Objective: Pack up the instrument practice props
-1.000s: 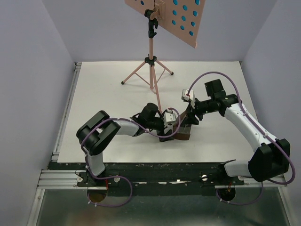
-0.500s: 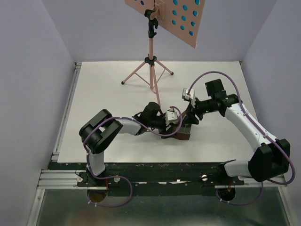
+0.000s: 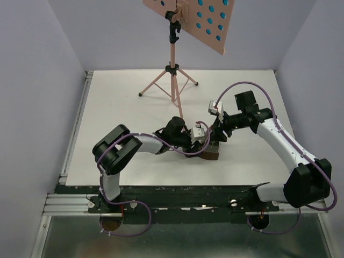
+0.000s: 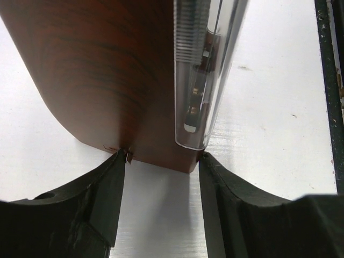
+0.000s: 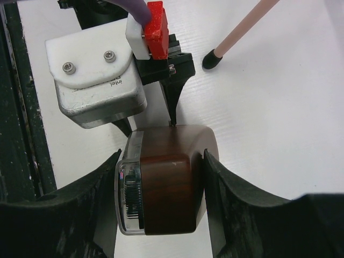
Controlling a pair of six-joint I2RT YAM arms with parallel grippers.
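Note:
The metronome will next go to the right in the top view with my right gripper, onto the bare table near the grey wall.
The brown metronome (image 3: 210,155) with its clear cover is held above the white table between both grippers. My right gripper (image 3: 216,143) is shut on it: in the right wrist view (image 5: 161,157) one finger presses the wood side (image 5: 166,193) and the other the clear cover. My left gripper (image 3: 202,145) is at it too, its fingers apart; in the left wrist view (image 4: 164,158) one tip rests at a corner of the metronome (image 4: 107,80) and the other by the small pin along its edge. The salmon-pink music stand (image 3: 172,64) stands at the back. Blue shows through the holes of its desk (image 3: 215,21).
One stand leg reaches toward the grippers; its black foot (image 5: 212,59) is close behind the left wrist camera (image 5: 97,80) in the right wrist view. A metal rail (image 3: 75,129) runs along the table's left edge. Grey walls enclose the table.
My left arm has pushed to the right, bringing its fingers up to the metronome. The right gripper and metronome have barely moved.

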